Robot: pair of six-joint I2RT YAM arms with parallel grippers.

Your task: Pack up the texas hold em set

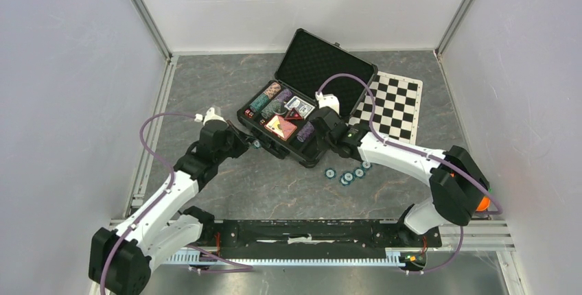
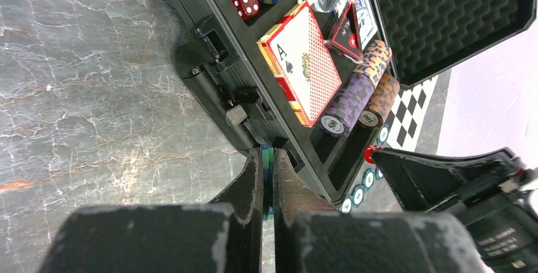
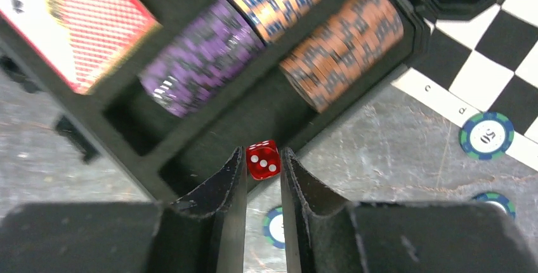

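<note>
I will carry the chips in my left gripper over the front side of the case and let them go in the gap in the purple row, because the gap is to the gripper's right in the top view.
The black hinged case [image 1: 255, 124] lies open mid-table with rows of chips, a red card deck [image 2: 303, 63], a blue deck [image 1: 300, 106] and a red die [image 2: 245, 4] inside. My left gripper [image 2: 268, 153] is shut on a couple of teal chips [image 2: 268, 160], held on edge in the air in front of the case. My right gripper [image 3: 262, 162] is shut on a red die [image 3: 262, 159] above the case's front right corner, near an empty slot beside the purple chips [image 3: 200, 63] and brown chips [image 3: 342, 47].
Several loose teal chips [image 1: 346, 173] lie on the table just in front of the case's right corner; some show in the right wrist view [image 3: 487, 135]. The black-and-white chequered mat [image 1: 391, 106] lies right of the case. Walls enclose the table on three sides.
</note>
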